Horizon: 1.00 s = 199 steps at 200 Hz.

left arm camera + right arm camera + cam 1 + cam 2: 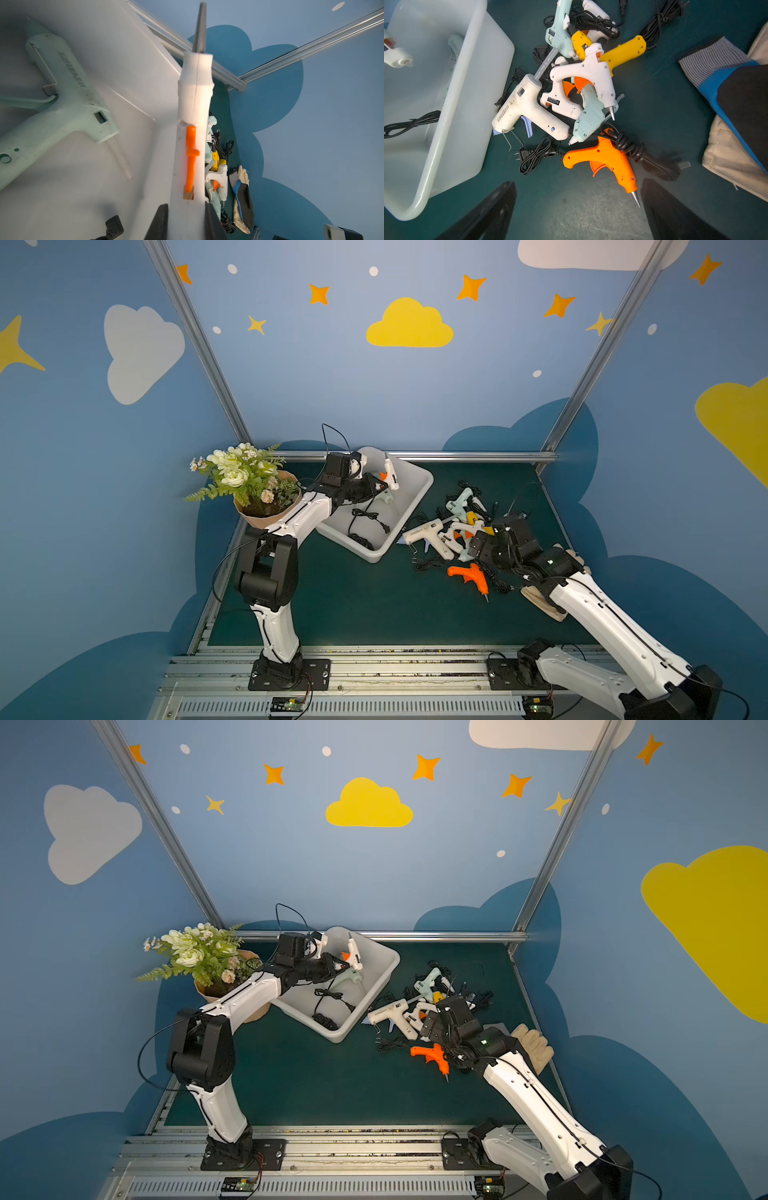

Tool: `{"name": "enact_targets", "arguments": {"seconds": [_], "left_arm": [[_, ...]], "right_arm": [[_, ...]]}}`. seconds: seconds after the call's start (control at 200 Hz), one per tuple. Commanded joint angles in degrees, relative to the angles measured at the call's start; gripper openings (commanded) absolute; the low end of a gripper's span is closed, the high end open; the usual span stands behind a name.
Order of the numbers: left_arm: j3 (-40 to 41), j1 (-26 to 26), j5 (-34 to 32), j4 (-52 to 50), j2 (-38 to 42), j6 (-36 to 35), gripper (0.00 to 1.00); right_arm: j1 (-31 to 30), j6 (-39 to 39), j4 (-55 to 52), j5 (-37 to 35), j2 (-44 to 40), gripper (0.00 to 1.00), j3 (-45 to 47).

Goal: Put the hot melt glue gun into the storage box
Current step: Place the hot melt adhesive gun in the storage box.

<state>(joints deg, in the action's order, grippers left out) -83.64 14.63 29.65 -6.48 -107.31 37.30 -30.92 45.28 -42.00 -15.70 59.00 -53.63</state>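
Observation:
I need to lower my left gripper next, tilting it downward, and let go of the white gun (390,475) over the black cord in the box beside the mint glue gun, because the white gun is over the box but still too high to let go.
My left gripper (380,485) (186,207) is shut on the handle of a white hot melt glue gun (390,475) (355,955) (193,124) with an orange trigger. It holds the gun nozzle-up over the far end of the white storage box (419,493) (386,969) (124,52) (452,104). A mint glue gun (62,99) (384,498) lies inside the box. My right gripper (473,551) (430,1029) (578,187) hangs open and empty over the mat, just short of an orange glue gun (469,574) (604,160). Beyond it lies a pile of several glue guns (453,526) (581,83).
A potted bouquet (241,477) stands left of the box, against my left arm. A work glove (534,1044) (737,104) lies under my right arm. Black cords (535,158) tangle around the pile, and a coiled cord (365,526) sits in the box. An aluminium rail (457,456) edges the back.

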Motion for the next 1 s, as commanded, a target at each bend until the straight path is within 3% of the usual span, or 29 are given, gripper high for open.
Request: {"name": "enact_targets", "arguments": {"seconds": [0.0, 0.26, 0.416, 0.536, 0.826, 0.991], "left_arm": [[-0.04, -0.05, -4.18, -1.8, -1.4, -1.35, 0.03], [-3.66, -0.14, -12.18, -6.59, -7.26, 0.36, 0.07], [-5.83, -0.13, -13.74, -9.01, -10.4, 1.93, 0.16], [-4.64, -0.13, -15.6, -8.6, -10.39, 2.96, 0.37], [-2.08, -0.13, -19.35, -8.5, -6.54, 2.2, 0.62], [0.29, -0.04, -22.13, -8.79, -0.99, 1.35, 0.91]], "right_arm": [[0.43, 0.78, 0.62, 2.02, 0.45, 0.98, 0.75], [0.9, 1.0, 1.14, 2.72, 0.15, 0.98, 1.86], [1.01, 0.87, 1.13, 2.68, 0.22, 0.98, 2.21], [1.09, 0.45, 1.11, 2.94, 0.84, 0.98, 2.54], [1.47, 1.31, 1.04, 3.07, 2.49, 0.98, 4.13], [2.56, 1.39, 1.05, 4.2, 2.41, 0.98, 5.85]]}}
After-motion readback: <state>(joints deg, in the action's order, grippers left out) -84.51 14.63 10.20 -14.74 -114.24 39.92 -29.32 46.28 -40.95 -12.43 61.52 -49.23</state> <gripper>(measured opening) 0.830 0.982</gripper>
